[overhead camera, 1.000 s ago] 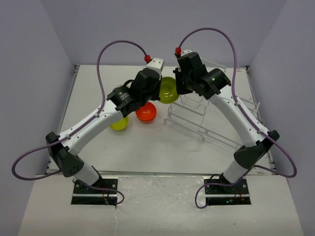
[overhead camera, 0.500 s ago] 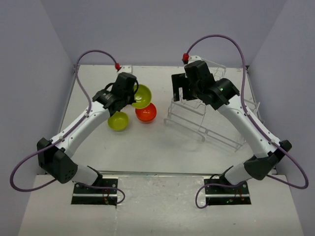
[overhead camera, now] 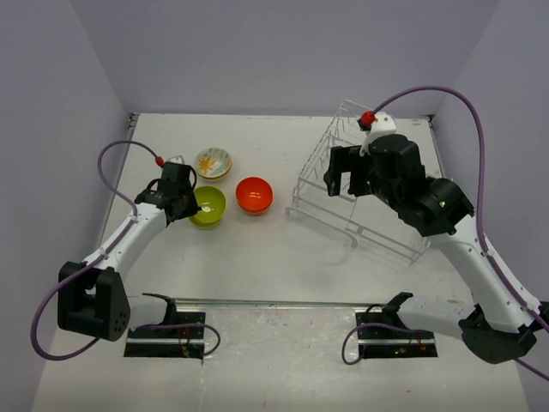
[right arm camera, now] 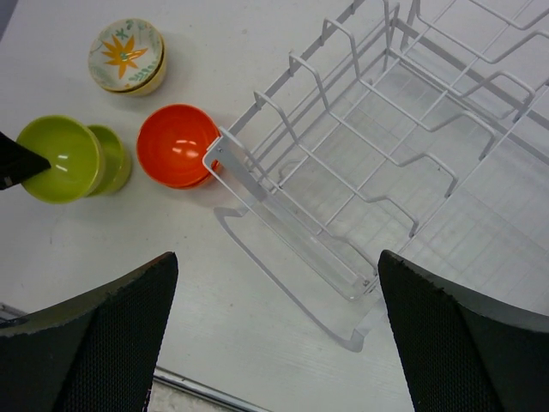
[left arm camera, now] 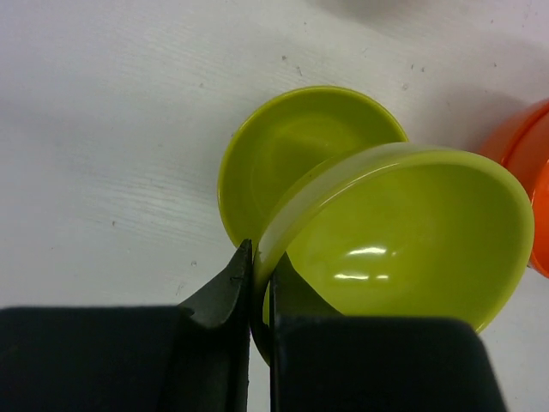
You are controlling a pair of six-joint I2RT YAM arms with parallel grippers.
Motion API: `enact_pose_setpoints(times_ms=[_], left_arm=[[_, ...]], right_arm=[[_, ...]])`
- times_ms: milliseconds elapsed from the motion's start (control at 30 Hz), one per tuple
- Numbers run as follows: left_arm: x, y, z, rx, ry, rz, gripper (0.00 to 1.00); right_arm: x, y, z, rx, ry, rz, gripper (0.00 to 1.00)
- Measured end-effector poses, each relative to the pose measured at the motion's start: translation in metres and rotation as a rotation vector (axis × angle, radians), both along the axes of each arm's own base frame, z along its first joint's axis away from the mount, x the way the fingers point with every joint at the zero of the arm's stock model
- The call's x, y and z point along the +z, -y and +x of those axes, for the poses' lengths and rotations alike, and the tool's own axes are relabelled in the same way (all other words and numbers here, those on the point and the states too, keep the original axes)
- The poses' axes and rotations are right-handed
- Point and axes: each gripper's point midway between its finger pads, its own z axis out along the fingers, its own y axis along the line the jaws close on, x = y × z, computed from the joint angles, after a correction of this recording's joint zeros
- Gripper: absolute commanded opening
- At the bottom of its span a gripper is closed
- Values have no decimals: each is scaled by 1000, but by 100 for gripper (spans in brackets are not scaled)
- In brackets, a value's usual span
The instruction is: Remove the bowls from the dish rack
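The bowl already overlaps the second lime-green bowl's opening, so my left gripper should next carry it slightly outward and down to nest them.
My left gripper (left arm camera: 260,257) is shut on the rim of a lime-green bowl (left arm camera: 412,232), tilted just over a second lime-green bowl (left arm camera: 292,146) that sits on the table. In the top view the left gripper (overhead camera: 187,208) and this bowl pair (overhead camera: 208,206) are at the left. An orange-red bowl (overhead camera: 254,195) and a cream flowery bowl (overhead camera: 213,162) rest on the table beside them. The white wire dish rack (overhead camera: 369,202) stands at the right; the slots that show hold no bowl. My right gripper (right arm camera: 274,343) hangs open above the rack's near-left corner, holding nothing.
The rack's lower flat wire section (right arm camera: 506,197) stretches to the right. The table's front metal edge (overhead camera: 274,302) runs just ahead of both arm bases. Grey walls close in the table on the left, back and right.
The right gripper opened and drew back from the lime-green bowl. The left arm carried that bowl left and down, over the other lime-green bowl. The cream bowl came into view.
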Motion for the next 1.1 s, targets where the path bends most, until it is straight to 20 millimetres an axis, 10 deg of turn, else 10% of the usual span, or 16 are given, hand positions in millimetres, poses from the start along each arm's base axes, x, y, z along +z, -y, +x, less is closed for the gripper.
enact_pose_setpoints(times_ms=[467,767,967,1100], left_arm=[[-18,-5,18,24,-19,-61,11],[-7,-5,20,25,18,-73,65],[45,-5,10,10,137,-95,100],[135,-11,-2,-13,351,-89,100]], right_arm=[[5,16,-23,13,50,34,99],[1,16,-21,19,44,16,99],[4,18,-23,16,55,19,99],[8,37,-31,-43,98,27,99]])
